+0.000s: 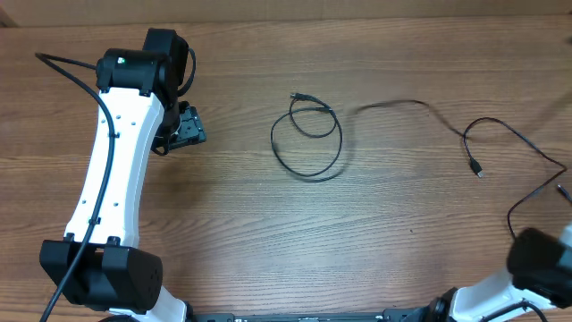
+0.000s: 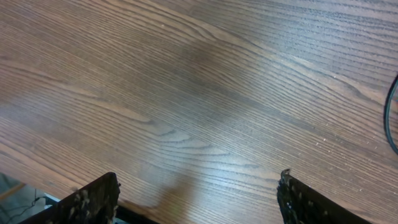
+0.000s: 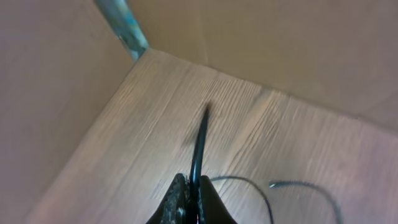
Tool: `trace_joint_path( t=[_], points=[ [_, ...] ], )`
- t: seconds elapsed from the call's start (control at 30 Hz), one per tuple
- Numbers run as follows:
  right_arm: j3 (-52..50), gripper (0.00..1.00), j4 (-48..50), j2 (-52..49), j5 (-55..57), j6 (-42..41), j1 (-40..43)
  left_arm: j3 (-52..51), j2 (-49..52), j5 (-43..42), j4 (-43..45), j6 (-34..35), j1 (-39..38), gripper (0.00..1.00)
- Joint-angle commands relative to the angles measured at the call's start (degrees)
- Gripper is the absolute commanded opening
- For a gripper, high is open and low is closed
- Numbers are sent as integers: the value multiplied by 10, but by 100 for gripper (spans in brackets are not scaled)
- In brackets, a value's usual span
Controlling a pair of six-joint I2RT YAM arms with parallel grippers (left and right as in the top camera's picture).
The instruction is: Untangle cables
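The table's wood beside the loose cable parts is below the robot's right gripper, so the right gripper will next lower toward the table there and release the black cable.
One thin black cable (image 1: 308,140) lies in a loose double loop at the table's middle, its plug at the top. A second black cable (image 1: 420,105) runs right from the middle, with a silver-tipped plug (image 1: 478,169) and a strand going off the right edge. My left gripper (image 1: 185,130) is open and empty over bare wood, left of the loop; in the left wrist view the open fingers (image 2: 196,193) show only an arc of the loop (image 2: 390,118) at the right edge. My right gripper (image 3: 193,194) is shut on a black cable (image 3: 200,140) near the table's corner.
The wooden table (image 1: 232,224) is walled by cardboard panels (image 3: 280,43) at the back and right. The right arm's link (image 1: 545,261) sits at the bottom right. More cable strands (image 3: 249,182) lie beside the right gripper.
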State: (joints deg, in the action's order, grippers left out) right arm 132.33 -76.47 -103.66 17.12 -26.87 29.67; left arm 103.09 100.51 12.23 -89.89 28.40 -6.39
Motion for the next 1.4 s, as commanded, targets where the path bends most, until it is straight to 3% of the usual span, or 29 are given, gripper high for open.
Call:
trace_joint_path(
  t=[0.0,0.37,0.57,0.7,0.8,1.07,1.37],
  points=[
    [3,4,1,11,-177,0,28,-3,-14,-1,3,0,-4,81],
    [-51,6,-47,-10,-200,79,4,-3,-14,-3,2,0,-4,81],
    [-114,43,-90,-10,-275,159,-47,-3,-14,-3,3,0,-4,81],
    [-192,51,-87,-10,-275,186,-96,-3,-14,-3,3,0,-4,81],
    [-275,61,-42,-10,-275,202,-134,-3,-14,-3,4,0,-4,81],
    [-466,72,162,-10,-270,225,-221,-3,-14,-3,3,0,-4,81],
    [-614,75,407,-10,-128,225,-302,-3,-14,-14,3,0,-4,81]
  ],
)
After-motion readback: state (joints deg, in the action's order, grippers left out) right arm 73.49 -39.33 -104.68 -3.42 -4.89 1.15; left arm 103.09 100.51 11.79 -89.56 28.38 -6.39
